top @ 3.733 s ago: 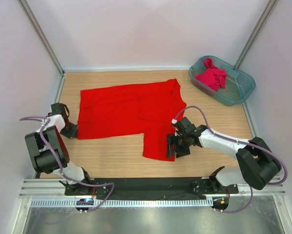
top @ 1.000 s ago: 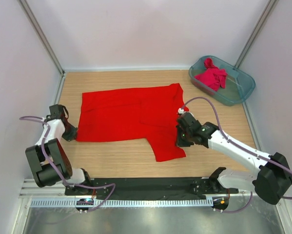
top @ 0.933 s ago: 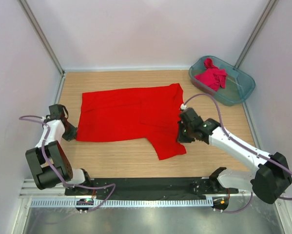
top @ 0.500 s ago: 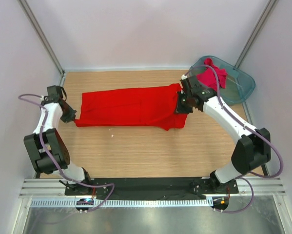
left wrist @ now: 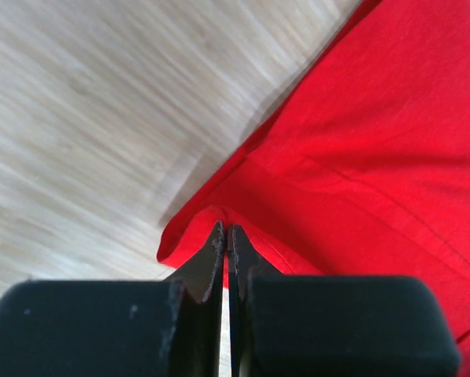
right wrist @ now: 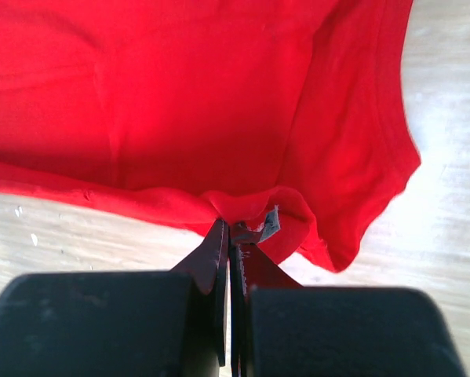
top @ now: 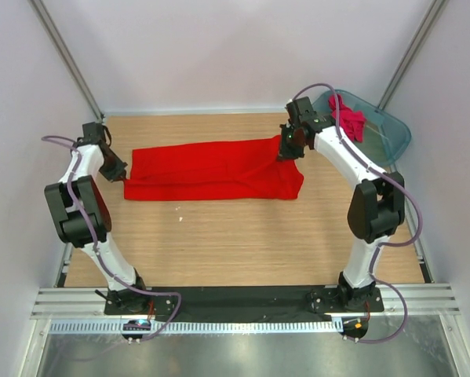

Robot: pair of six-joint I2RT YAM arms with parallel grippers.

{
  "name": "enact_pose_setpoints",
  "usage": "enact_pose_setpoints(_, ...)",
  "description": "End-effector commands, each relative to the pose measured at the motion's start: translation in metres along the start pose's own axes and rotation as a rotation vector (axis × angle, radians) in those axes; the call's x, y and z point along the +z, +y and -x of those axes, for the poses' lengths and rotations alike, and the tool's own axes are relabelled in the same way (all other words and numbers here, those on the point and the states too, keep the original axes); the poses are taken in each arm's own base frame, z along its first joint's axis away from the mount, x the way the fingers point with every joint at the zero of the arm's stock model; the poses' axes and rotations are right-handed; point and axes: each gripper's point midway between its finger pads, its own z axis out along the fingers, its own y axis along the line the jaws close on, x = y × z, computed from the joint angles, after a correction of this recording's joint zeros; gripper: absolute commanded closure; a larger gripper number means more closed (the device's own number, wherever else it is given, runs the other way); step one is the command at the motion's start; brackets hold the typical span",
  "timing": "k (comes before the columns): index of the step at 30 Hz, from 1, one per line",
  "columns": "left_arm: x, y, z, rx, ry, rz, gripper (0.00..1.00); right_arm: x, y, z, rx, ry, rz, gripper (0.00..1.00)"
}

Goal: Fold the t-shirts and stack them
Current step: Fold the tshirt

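Note:
The held layer stops short of the red t-shirt's far border, so my right gripper will carry the t-shirt's red edge outward, then open.
The bright red t-shirt lies folded lengthwise into a long band across the far half of the table. My left gripper is shut on its left end, pinching the red cloth at the fold. My right gripper is shut on the shirt's far right edge, where the red fabric bunches at the fingertips beside a small grey-white label. A darker crimson-pink t-shirt lies crumpled in the tub at the back right.
A translucent teal plastic tub stands at the back right corner, right behind my right arm. Grey walls close in the wooden table on three sides. A tiny white speck lies on the wood in front of the shirt.
Both grippers have carried the shirt's near edge away from the bases and over onto the far part, turning the spread shirt into a narrow folded band. Both arms now reach far back.

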Motion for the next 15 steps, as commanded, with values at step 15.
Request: enact_pose_setpoints(15, 0.028, -0.038, 0.020, -0.014, 0.032, -0.088, 1.00, 0.032, 0.004, 0.061, 0.008, -0.044, 0.052, 0.99)
